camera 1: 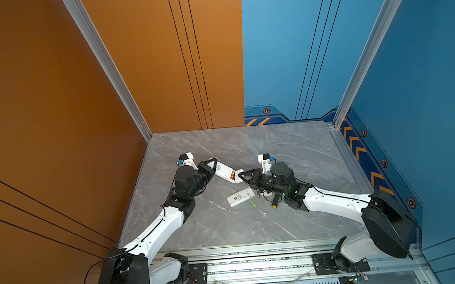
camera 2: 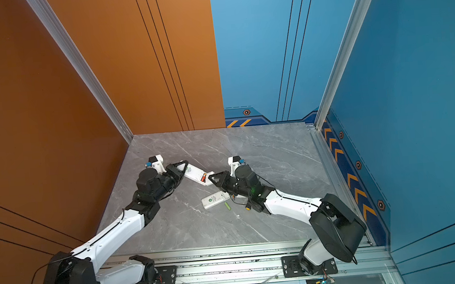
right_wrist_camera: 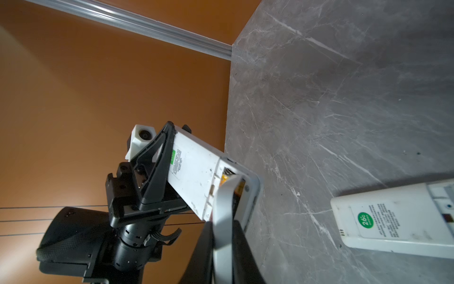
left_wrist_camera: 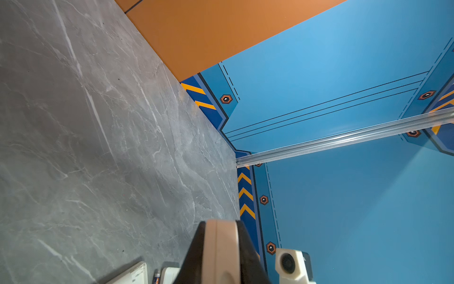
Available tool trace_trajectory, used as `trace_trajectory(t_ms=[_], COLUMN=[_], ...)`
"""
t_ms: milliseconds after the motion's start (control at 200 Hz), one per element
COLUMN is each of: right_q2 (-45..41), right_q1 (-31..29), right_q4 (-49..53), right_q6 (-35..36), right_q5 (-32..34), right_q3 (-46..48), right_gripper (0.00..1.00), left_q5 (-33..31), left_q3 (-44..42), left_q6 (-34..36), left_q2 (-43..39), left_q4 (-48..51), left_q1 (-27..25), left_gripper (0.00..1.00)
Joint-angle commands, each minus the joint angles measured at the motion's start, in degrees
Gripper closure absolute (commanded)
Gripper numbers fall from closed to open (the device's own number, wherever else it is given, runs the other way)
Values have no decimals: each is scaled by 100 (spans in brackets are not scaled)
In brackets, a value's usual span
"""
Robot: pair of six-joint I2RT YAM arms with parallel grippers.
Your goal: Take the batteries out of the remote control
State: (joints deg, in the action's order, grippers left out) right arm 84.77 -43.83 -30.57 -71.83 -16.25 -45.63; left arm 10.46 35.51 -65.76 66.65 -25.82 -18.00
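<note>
My left gripper moves down next, lays the held remote onto the clear marble table outward of the second remote and releases it, since that part lies bare.
My left gripper (camera 1: 214, 163) (left_wrist_camera: 221, 227) is shut on one end of a white remote control (camera 1: 224, 171) (camera 2: 193, 172) (right_wrist_camera: 194, 177) and holds it tilted above the marble table. The remote's other end points at my right gripper (camera 1: 240, 175) (right_wrist_camera: 222, 230), which is shut on the remote's white battery lid (right_wrist_camera: 224, 206), partly lifted off the compartment. An orange-red battery (camera 1: 232, 174) (right_wrist_camera: 224, 180) shows inside the open compartment. On the table lie a lime green battery (camera 1: 253, 204) (camera 2: 227, 206) and a dark battery (camera 1: 258, 194).
A second white remote (camera 1: 240, 197) (right_wrist_camera: 393, 226) lies on the table in front of the held one. A screwdriver with a yellow end (camera 1: 274, 203) lies under my right arm. Orange and blue walls close in the table (camera 1: 290, 148).
</note>
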Motion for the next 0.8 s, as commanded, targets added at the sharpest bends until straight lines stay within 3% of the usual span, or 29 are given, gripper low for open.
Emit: trace_trajectory(t_ms=[0, 230, 315, 415, 495, 796], right_q2=[-117, -150, -289, -124, 446, 2504], right_q1=[-7, 130, 296, 331, 623, 745], right_q4=[16, 391, 1895, 4558, 5901, 6670], right_q6=[74, 145, 721, 1503, 1859, 2418], right_q5=[92, -88, 36, 969, 1472, 2242], right_q3=[13, -234, -682, -1723, -2478, -3700], right_gripper=[89, 94, 98, 100, 100, 100], left_q5=[-39, -55, -28, 228, 460, 53], left_q3=[-95, -179, -297, -358, -326, -107], left_q6=[146, 216, 166, 124, 151, -180], left_q2=[-33, 96, 196, 487, 860, 2559], left_q4=[-83, -83, -239, -625, -951, -2572], left_q1=[43, 80, 179, 319, 367, 354], left_gripper=[100, 100, 100, 100, 100, 100])
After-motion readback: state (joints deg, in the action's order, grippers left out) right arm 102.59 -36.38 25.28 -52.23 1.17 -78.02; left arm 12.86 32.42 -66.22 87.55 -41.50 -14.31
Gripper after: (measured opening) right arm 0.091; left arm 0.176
